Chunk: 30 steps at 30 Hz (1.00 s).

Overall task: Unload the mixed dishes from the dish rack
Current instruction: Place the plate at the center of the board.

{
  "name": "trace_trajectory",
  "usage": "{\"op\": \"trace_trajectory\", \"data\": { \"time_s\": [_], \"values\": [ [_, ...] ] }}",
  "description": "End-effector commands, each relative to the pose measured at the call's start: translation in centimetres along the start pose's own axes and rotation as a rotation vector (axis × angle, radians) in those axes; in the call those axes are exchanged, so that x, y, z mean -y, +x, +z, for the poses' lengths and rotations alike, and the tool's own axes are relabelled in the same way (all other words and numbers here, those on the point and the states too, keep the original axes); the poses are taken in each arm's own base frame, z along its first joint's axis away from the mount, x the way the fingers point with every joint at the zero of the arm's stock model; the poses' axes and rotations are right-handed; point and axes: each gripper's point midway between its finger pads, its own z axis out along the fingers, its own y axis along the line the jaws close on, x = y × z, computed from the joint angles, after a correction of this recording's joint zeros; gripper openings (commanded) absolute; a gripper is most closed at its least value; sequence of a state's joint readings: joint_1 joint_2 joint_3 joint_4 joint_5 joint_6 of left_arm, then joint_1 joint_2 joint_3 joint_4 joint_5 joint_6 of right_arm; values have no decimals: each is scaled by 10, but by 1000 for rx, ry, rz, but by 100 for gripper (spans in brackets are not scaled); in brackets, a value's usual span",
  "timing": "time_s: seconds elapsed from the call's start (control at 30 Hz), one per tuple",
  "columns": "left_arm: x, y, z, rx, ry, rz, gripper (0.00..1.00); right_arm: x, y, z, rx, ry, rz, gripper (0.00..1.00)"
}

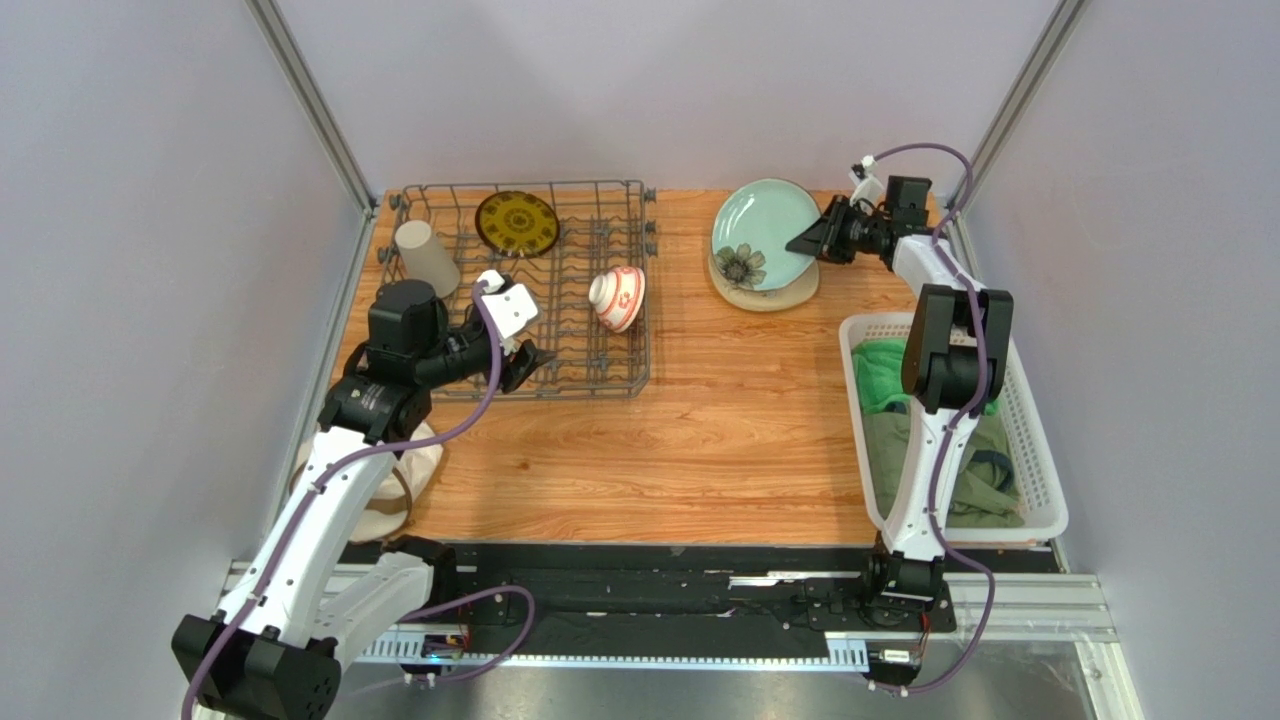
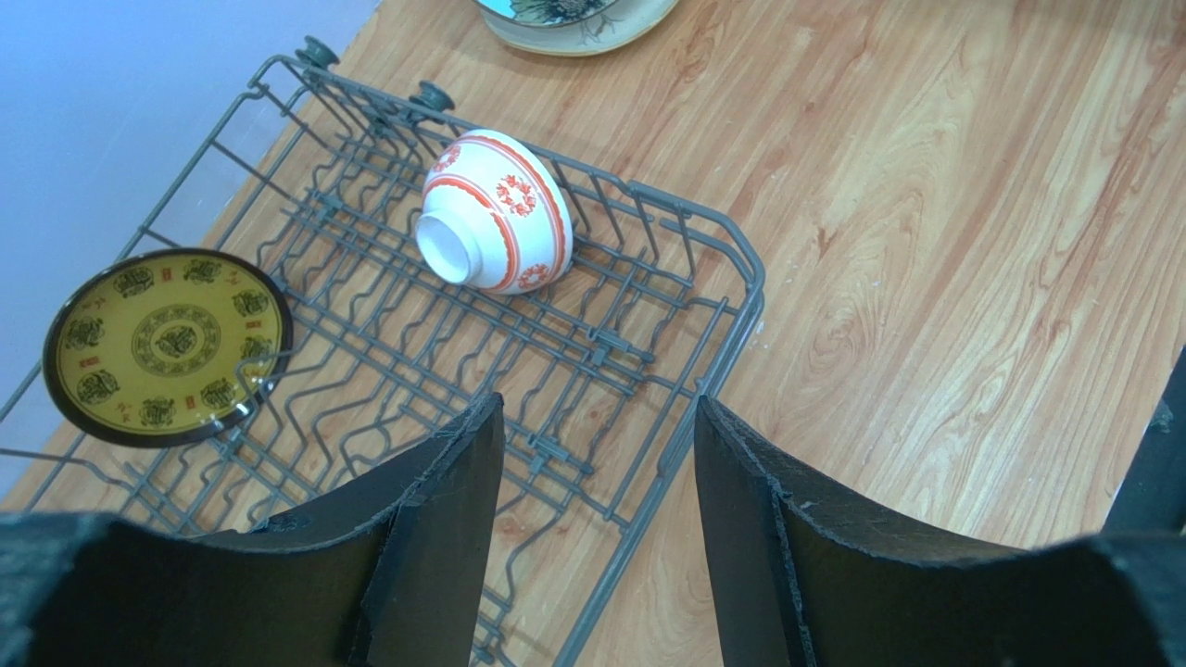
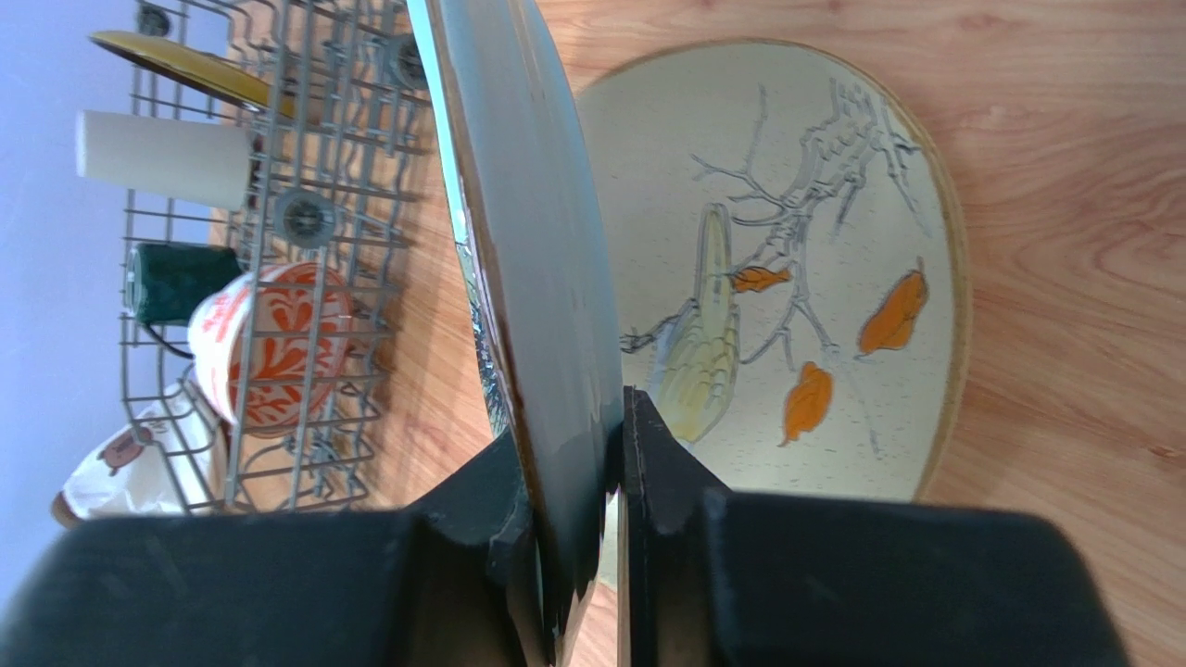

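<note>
My right gripper eases the pale green flowered plate (image 1: 762, 237) down onto the cream plate next and releases the flowered one's rim. The cream plate lies flat and bare below.
The grey wire dish rack (image 1: 579, 368) stands at the back left. In it are a yellow-and-dark patterned plate (image 1: 517, 222), a beige cup (image 1: 427, 257) and a red-and-white bowl (image 1: 618, 296) lying on its side. A dark green mug (image 3: 181, 278) shows only in the right wrist view. My left gripper (image 2: 599, 417) hangs open over the rack's near right corner, with nothing between its fingers. To the right of the rack, my right gripper (image 3: 613, 417) is shut on the rim of the pale green flowered plate (image 1: 762, 237). That plate is tilted above the cream plate (image 3: 835, 209), which lies flat on the table.
A white slotted basket (image 1: 1037, 450) with green cloths (image 1: 902, 435) stands along the right edge. A cream-coloured soft thing (image 1: 406, 465) lies under my left arm near the left edge. Grey walls close in the back and both sides.
</note>
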<state>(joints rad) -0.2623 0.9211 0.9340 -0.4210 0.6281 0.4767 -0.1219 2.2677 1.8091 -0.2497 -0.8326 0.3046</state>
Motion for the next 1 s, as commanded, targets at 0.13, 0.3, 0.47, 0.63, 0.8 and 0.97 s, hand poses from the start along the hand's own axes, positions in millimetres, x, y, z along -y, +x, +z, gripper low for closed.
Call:
{"op": "trace_trajectory", "data": {
  "time_s": [0.13, 0.3, 0.47, 0.63, 0.8, 0.97],
  "values": [
    [1, -8, 5, 38, 23, 28, 61, -10, -25, -2, 41, -44, -93, 0],
    [2, -4, 6, 31, 28, 29, 61, -3, -19, 0, 27, -34, -82, 4],
    [4, 0, 6, 25, 30, 32, 61, 2, -15, 1, 17, -18, -79, 16],
    [6, 4, 5, 19, 34, 33, 61, 8, -11, 0, 3, 10, -72, 32],
    [9, 4, 3, 23, 37, 35, 61, 13, -7, -1, -9, 38, -75, 42],
    [11, 5, 2, 21, 40, 36, 61, 18, -3, -4, -21, 69, -83, 49]
  ]
}}
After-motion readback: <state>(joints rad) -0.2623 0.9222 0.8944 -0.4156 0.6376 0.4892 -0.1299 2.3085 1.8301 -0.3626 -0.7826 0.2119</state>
